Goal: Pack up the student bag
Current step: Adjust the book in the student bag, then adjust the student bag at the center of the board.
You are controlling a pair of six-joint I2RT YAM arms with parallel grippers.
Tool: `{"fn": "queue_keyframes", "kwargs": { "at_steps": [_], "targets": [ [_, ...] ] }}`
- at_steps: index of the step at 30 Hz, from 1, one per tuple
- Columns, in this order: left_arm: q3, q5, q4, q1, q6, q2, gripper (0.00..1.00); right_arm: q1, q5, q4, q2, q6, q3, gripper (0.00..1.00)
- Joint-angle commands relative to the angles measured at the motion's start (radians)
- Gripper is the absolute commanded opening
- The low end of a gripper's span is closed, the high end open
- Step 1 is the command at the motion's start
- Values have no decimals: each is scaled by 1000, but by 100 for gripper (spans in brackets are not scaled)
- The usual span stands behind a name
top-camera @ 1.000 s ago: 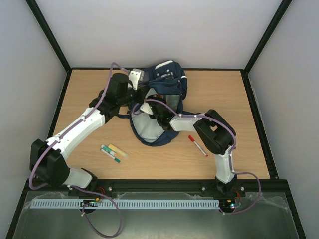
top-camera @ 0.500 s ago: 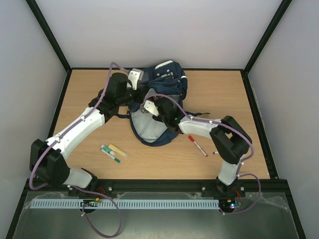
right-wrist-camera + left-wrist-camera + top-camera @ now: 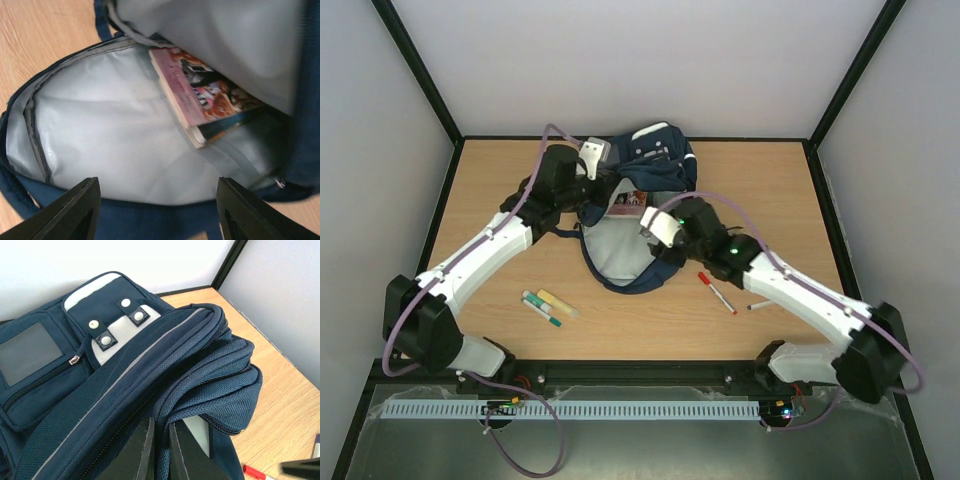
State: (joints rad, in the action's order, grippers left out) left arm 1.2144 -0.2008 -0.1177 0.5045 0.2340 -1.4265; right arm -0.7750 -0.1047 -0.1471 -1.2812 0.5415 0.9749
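My left gripper is going to move back and down next, bring the bag's rim over to the opening's near edge [image 3: 634,286] and let go of it, because the bag [image 3: 660,165] is still wide open.
The navy student bag [image 3: 660,165] lies at the back middle of the table, its mouth open toward me and its grey lining [image 3: 110,140] showing. A book with a pink illustrated cover [image 3: 200,100] lies inside against the far wall; it also shows in the top view [image 3: 632,198]. My left gripper [image 3: 161,437] is shut on the bag's upper zipper rim [image 3: 200,390] and holds it up; in the top view the left gripper [image 3: 603,190] is at the mouth's left side. My right gripper [image 3: 157,215] is wide open and empty at the mouth's near right edge [image 3: 658,250].
A red marker [image 3: 717,293] and a white marker with a dark cap [image 3: 758,305] lie right of the bag. Green and yellow markers [image 3: 548,305] lie at the front left. The red marker's tip shows in the left wrist view [image 3: 257,473]. Black frame posts edge the table.
My right arm has swung out to the right and drawn its gripper back from deep in the bag to the mouth's edge. The book now shows inside. The left arm has stayed put.
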Motion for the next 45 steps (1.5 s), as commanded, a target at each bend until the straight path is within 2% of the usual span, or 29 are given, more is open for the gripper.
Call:
{"fn": "queue_keyframes", "kwargs": {
  "at_steps": [1,7,12,17,23,24,27,31,34,35,37,41,45],
  "targets": [
    [78,28,11,12,-31,-55,4,89,72,-169,130,-80,-62,64],
    [160,132,-107,181,-123,-178,4,227,94,-210,289,-150,-154,65],
    [190,202,-168,287,-111,-253,4,312,68,-217,406,-196,-209,65],
    [94,220,-133,342,-61,-270,5,369,-1,-228,500,-237,-246,65],
    [-31,254,-50,421,-1,-283,9,388,-39,-229,506,-261,-253,65],
    [-31,255,-49,424,4,-290,15,388,-33,-228,501,-266,-252,65],
    [-3,198,-91,426,-25,-293,44,390,3,-227,477,-282,-245,66],
    [-12,250,-98,422,-70,-162,79,391,48,-228,460,-295,-235,73],
    [-17,283,-114,397,-92,-51,91,391,99,-238,445,-294,-206,81],
    [-23,288,-119,381,-96,-13,98,391,137,-245,435,-290,-190,86],
    [-48,294,-103,342,-92,63,99,391,207,-258,412,-282,-145,99],
    [-163,521,-31,260,32,208,100,391,348,-248,347,-307,-75,99],
    [-212,482,-136,146,-24,237,100,390,526,-216,253,-272,-52,99]
  ]
}}
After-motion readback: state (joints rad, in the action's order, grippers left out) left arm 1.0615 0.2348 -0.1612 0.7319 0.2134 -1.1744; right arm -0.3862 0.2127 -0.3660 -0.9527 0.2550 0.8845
